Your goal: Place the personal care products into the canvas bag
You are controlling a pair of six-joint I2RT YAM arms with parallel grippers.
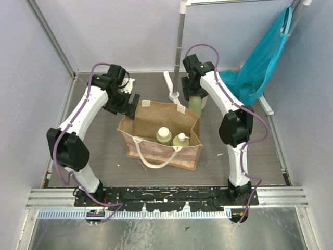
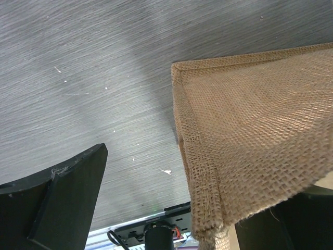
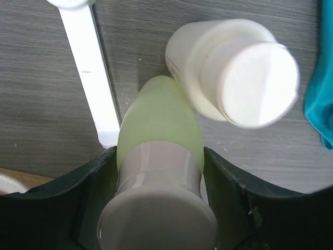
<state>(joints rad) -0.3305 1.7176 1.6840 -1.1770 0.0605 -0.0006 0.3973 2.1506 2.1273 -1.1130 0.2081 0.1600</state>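
I should next lift my right gripper back over the bag's rim, lower it there and let go, because the bag's empty end is to its left in the top view.
The canvas bag stands open mid-table, cream handle at its front. Two pale yellow-green bottles with cream caps, one beside the other, stand inside. My right gripper is behind the bag's far right corner. In the right wrist view it is shut on a yellow-green bottle with a cream cap. A whitish bottle stands just behind it. My left gripper is open at the bag's far left corner. The burlap edge lies between its jaws, covering part of the right finger.
A grey metal stand pole rises behind the bag, and its white foot lies on the table left of the held bottle. A teal cloth hangs at the back right, and its edge shows in the right wrist view. Walls enclose the table.
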